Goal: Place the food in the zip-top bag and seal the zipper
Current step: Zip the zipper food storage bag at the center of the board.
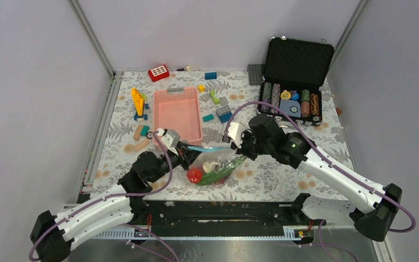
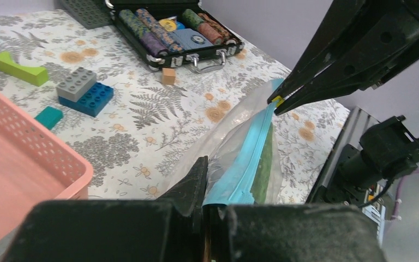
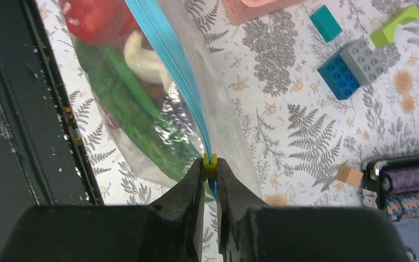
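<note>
I should next lift the bag away from the left gripper. Then I should lower my right gripper and let go of the slider [image 3: 210, 164], because bare tabletop before the case is below it.
The clear zip-top bag [image 1: 222, 165] hangs between my grippers near the table's front, holding the food: a red piece [image 1: 195, 174], a white piece [image 1: 210, 166] and long green pods [image 1: 222, 173]. Its light-blue zipper [image 1: 207, 147] is stretched taut. My left gripper [image 1: 184, 148] is shut on the zipper's left end [image 2: 240, 169]. My right gripper [image 1: 233, 143] is shut on the small yellow slider [image 3: 210, 164] at the zipper's right end [image 3: 169, 52]. The food shows through the plastic in the right wrist view: red piece [image 3: 95, 19], white piece [image 3: 142, 52], green pods [image 3: 125, 103].
A pink slotted basket [image 1: 178, 113] stands just behind the bag. An open black case of poker chips [image 1: 293, 73] is at the back right. Building blocks [image 1: 223, 114] lie scattered around the basket. The table's black front rail [image 1: 223, 210] is close below the bag.
</note>
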Available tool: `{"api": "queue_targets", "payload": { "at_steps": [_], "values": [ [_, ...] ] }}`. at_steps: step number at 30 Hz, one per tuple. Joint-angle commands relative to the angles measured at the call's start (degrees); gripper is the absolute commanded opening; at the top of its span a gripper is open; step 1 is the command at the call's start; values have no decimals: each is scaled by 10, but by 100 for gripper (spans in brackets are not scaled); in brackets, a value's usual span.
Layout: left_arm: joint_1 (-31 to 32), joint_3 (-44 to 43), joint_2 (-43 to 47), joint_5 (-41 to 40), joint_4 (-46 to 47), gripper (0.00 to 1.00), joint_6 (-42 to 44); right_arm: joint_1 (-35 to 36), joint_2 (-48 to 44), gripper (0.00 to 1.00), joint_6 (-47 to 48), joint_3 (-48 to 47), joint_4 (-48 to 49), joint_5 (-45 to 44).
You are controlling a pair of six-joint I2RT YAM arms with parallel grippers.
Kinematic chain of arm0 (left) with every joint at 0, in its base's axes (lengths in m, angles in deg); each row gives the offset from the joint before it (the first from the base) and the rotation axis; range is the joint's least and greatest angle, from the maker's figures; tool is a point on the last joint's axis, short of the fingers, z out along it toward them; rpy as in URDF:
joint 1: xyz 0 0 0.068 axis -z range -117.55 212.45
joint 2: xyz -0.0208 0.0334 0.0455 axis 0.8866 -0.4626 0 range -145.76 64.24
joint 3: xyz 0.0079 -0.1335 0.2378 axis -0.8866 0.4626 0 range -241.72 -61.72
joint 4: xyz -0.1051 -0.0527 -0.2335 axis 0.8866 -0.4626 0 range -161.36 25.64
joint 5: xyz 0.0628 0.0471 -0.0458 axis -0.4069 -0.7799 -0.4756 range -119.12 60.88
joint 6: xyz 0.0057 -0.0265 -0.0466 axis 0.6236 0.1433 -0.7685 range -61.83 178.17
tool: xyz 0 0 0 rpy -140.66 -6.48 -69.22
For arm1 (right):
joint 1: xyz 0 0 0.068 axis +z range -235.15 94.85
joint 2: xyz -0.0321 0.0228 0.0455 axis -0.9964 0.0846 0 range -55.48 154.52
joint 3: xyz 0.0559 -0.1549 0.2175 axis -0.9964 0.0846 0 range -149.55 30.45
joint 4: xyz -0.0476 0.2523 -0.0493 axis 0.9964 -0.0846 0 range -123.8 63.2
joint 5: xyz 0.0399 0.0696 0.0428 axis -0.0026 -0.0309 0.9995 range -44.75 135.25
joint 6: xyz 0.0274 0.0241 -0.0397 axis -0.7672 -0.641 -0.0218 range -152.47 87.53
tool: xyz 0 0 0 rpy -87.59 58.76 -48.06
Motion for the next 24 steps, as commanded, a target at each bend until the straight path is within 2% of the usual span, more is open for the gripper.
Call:
{"api": "queue_targets", "payload": {
  "at_steps": [1,6,17,24],
  "values": [
    [-7,3,33,-110,9,0,19,-26,-24,14,-5,11,-55,-68],
    [-7,13,49,-155,8,0,18,-43,-32,14,-20,20,-40,-98],
    [-8,14,54,-197,-2,0,24,-68,-63,11,-54,46,-5,-161],
    [-8,14,48,-203,1,0,17,-75,-81,2,-81,58,27,-208]
  ]
}}
